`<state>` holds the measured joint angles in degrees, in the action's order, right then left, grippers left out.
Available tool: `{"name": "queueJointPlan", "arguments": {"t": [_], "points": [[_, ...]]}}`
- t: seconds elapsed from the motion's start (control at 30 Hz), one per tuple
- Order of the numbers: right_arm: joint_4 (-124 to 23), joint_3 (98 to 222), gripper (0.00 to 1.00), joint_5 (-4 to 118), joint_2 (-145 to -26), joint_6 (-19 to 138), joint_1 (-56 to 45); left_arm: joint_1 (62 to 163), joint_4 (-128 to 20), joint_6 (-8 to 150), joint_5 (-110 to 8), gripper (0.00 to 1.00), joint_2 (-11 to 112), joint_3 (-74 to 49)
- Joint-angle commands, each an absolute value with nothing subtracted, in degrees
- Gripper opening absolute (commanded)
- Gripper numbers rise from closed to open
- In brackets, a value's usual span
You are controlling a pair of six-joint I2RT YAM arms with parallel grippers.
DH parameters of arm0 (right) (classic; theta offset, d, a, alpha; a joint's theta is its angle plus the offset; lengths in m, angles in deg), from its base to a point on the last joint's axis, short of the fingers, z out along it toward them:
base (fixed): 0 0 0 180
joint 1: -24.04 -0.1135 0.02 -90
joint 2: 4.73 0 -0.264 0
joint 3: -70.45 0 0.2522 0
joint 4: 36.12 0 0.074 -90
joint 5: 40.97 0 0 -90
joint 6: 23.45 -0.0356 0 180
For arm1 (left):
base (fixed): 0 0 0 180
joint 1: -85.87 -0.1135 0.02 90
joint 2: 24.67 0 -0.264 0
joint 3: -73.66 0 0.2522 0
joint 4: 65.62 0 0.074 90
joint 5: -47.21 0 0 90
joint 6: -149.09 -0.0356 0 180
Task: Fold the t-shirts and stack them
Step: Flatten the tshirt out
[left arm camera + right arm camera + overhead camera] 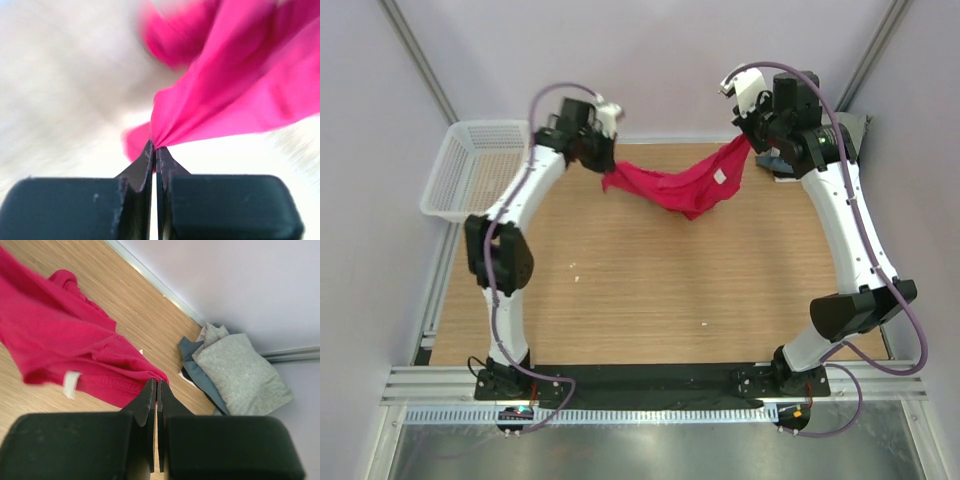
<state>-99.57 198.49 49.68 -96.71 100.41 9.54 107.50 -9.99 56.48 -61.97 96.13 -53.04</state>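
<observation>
The robot's right gripper will next move down and back to release the pinched hem on the bare tabletop, as that spot lies below it, nearer the robot's base.
A crimson-pink t-shirt (pixel 685 183) hangs stretched between my two grippers above the far part of the table. My left gripper (pixel 603 165) is shut on one edge of it, the cloth bunched at the fingertips (pixel 156 148). My right gripper (pixel 748 143) is shut on the other edge of the pink t-shirt (pixel 75 350), pinching the hem at its tips (pixel 158 384). A stack of folded t-shirts lies at the far right corner, with a light grey one (pixel 240 372) on top of a dark blue-grey one (pixel 197 367). A white label (pixel 719 176) shows on the hanging shirt.
A white mesh basket (pixel 475 168) stands off the table's far left corner. The wooden table (pixel 650 290) is bordered by pale walls at the back and sides. The folded stack (pixel 782 163) sits close behind my right arm.
</observation>
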Motion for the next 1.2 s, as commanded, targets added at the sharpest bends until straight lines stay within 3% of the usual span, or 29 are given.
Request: {"name": "queueJointPlan", "arguments": {"t": [0.0, 0.17, 0.33, 0.43, 0.47, 0.53, 0.7, 0.73, 0.77, 0.83, 0.9, 1.0, 1.17], "points": [[-96.72, 197.24, 0.01, 52.53, -95.7, 96.88, 9.54, 104.41, -9.86, 50.05, -61.68, 0.0, 84.23, -65.46], [-95.85, 188.65, 0.01, 53.95, -91.49, 94.94, 9.63, 109.15, -0.36, 49.68, -67.21, 0.0, 89.15, -82.81], [-94.61, 180.99, 0.02, 53.34, -84.73, 93.71, 10.67, 118.82, -1.05, 47.05, -68.71, 0.0, 87.48, -75.55], [-95.05, 177.11, 0.25, 54.74, -81.82, 91.51, 12.08, 122.08, -1.59, 49.14, -70.65, 0.0, 87.92, -73.16], [-94.97, 176.41, 0.47, 57.09, -79.81, 90.12, 13.57, 122.52, -1.5, 49.59, -71.09, 0.0, 88.62, -73.08], [-95.75, 176.32, 0.67, 61.31, -78.13, 88.53, 16.03, 123.14, -1.06, 50.21, -71.35, 0.0, 88.89, -72.81], [-100.5, 175.01, 0.72, 75.38, -75.92, 87.47, 20.0, 123.14, 0.87, 48.37, -69.25, 0.0, 87.4, -68.08], [-100.41, 174.22, 0.72, 76.01, -75.75, 87.12, 20.0, 123.14, 1.22, 47.84, -68.81, 0.22, 86.87, -66.85], [-100.41, 172.9, 0.72, 76.45, -75.66, 86.77, 20.0, 123.14, 1.57, 47.49, -68.2, 0.36, 86.34, -64.66], [-100.76, 171.93, 0.72, 77.59, -76.09, 86.5, 20.0, 123.14, 2.19, 48.71, -65.05, 0.58, 84.59, -62.72], [-101.03, 171.05, 0.72, 79.34, -77.58, 86.59, 20.0, 122.96, 0.89, 51.26, -63.71, 0.71, 81.7, -57.72], [-102.25, 171.04, 0.72, 83.2, -82.31, 86.85, 19.91, 122.96, 0.44, 50.48, -62.13, 0.72, 79.58, -50.94], [-112.87, 178.13, 0.68, 90.77, -95.05, 101.03, 17.19, 119.82, -0.35, 48.1, -53.19, 0.72, 76.94, -43.91]]}}
